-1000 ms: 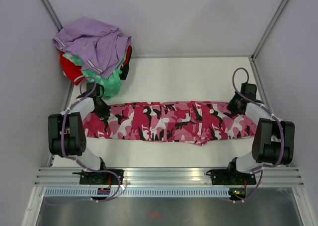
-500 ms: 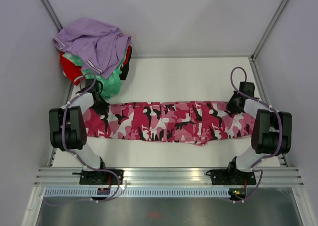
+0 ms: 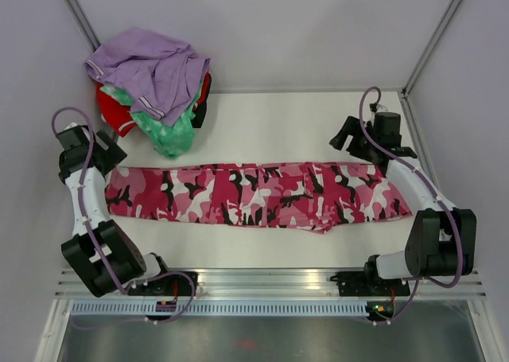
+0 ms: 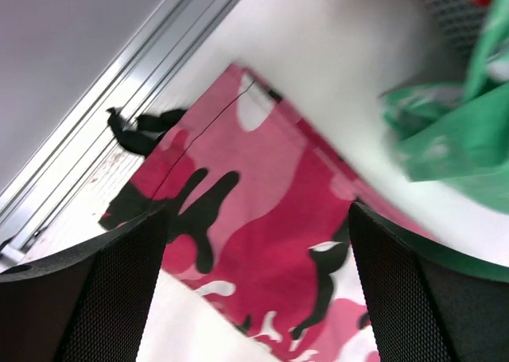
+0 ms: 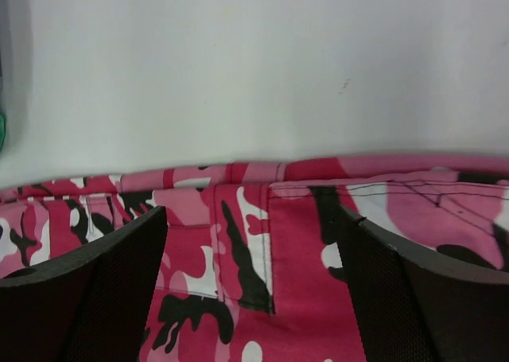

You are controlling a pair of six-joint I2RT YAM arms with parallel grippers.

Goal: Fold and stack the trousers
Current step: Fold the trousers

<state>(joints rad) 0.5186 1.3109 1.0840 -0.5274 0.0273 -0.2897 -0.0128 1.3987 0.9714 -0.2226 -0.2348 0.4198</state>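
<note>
I will next move my open left gripper down onto the trousers' end hem [image 3: 110, 188] [image 4: 169, 149] by the black tie, because that hem lies flat and clear of the green cloth.
The pink camouflage trousers [image 3: 254, 195] lie flat in a long folded strip across the table, from left to right. My left gripper [image 3: 106, 152] hovers just above their left end, open and holding nothing. In the left wrist view the trousers [image 4: 262, 219] show between the wide-apart fingers [image 4: 103, 298] of the left gripper [image 4: 254, 298]. My right gripper [image 3: 344, 136] hangs open over the strip's far edge near its right end. The right wrist view shows the trousers' seams and far edge [image 5: 262, 243] under the right gripper [image 5: 254, 298], which is empty.
A pile of clothes sits at the back left corner: a lavender garment [image 3: 151, 68] on top, green cloth [image 3: 169, 131] and red cloth [image 3: 111, 114] beneath. The green cloth [image 4: 453, 131] lies close to the trousers' left end. Metal frame rails [image 4: 143, 68] border the table's left side.
Both grippers have opened and let go of the trousers' ends. The left arm swung out to the left and the right arm moved toward the far side. The left end now lies in view, no longer hidden by the arm.
</note>
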